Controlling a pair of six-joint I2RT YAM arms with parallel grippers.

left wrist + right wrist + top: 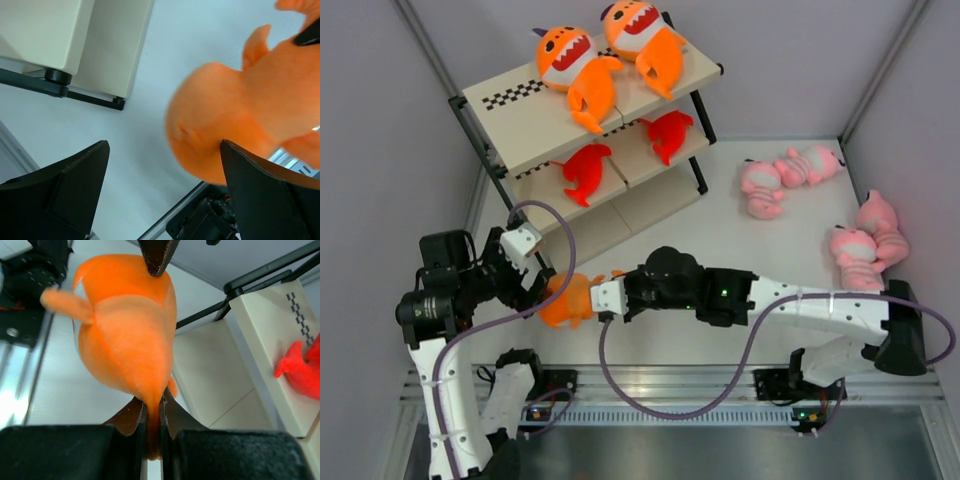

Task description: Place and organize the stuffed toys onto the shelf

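The bare end of the top board is above and outward of my right gripper. It will next rise outward and let go of the orange shark beside its orange matches.
The shelf stands at the back left. Two orange sharks lie on its top board and two red sharks on the middle board. My right gripper is shut on a thin end of a third orange shark, held off the table in front of the shelf; the right wrist view shows the shark pinched at the gripper. My left gripper is open beside it; in the left wrist view the shark touches the right finger.
Several pink plush animals lie on the table at the right: two near the back and two by the right wall. The shelf's bottom board and black foot are close to my left gripper.
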